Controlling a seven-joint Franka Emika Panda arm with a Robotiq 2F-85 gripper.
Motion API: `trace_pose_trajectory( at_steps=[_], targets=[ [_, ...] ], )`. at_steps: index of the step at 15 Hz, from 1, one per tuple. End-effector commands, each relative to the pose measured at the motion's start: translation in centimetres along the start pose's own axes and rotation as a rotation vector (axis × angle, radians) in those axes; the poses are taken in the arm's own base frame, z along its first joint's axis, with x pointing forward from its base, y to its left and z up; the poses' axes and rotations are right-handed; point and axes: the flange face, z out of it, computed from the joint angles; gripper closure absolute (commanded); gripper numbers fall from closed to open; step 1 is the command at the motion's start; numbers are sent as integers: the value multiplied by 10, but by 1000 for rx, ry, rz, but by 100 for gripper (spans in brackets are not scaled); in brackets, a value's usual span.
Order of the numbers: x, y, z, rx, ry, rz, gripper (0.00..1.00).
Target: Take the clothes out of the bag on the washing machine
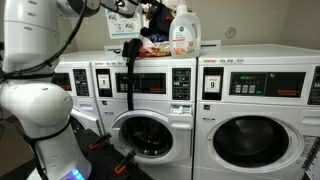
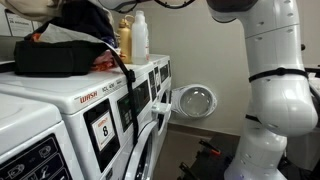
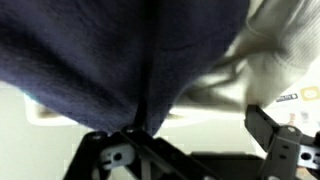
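Observation:
My open gripper is still empty, so I will lower it onto the fold of the cream fleece garment beside the dark blue cloth [image 2: 88,20].
A black bag [image 1: 147,47] [image 2: 60,57] sits on top of a white washing machine [image 1: 150,80] [image 2: 90,105], with clothes in it. A dark blue cloth [image 3: 90,60] [image 2: 88,20] rises above the bag and fills most of the wrist view, and a pale cloth [image 3: 275,45] lies beside it. My gripper [image 3: 195,140] is right above the bag, near the top edge in the first exterior view and out of frame in the second [image 1: 150,10]. Its two fingers stand apart with a bare gap between them. The blue cloth hangs against one finger only.
A white detergent bottle [image 1: 183,30] [image 2: 138,38] stands on the machine just behind the bag, with a brown bottle [image 2: 124,40] beside it. The bag's strap [image 1: 131,65] hangs down the machine front. A second washer [image 1: 260,100] stands alongside. A washer door [image 2: 195,100] stands open.

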Motion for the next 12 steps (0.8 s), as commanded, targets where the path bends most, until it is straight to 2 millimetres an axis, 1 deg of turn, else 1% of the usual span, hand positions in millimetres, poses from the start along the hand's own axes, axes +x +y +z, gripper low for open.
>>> trace_pose_trajectory(
  at_steps=[1, 2, 4, 8, 10, 11, 12],
  targets=[
    [19, -38, -2, 72, 144, 45, 0],
    [17, -43, 3, 54, 140, 47, 0],
    [5, -40, 18, 10, 95, 38, 0],
    [-29, -12, 62, -162, 8, 34, 0],
    [-40, -1, 79, -217, -22, 41, 0],
    [-44, 2, 84, -230, -32, 48, 25],
    [-46, 4, 87, -241, -33, 47, 26]
  ],
)
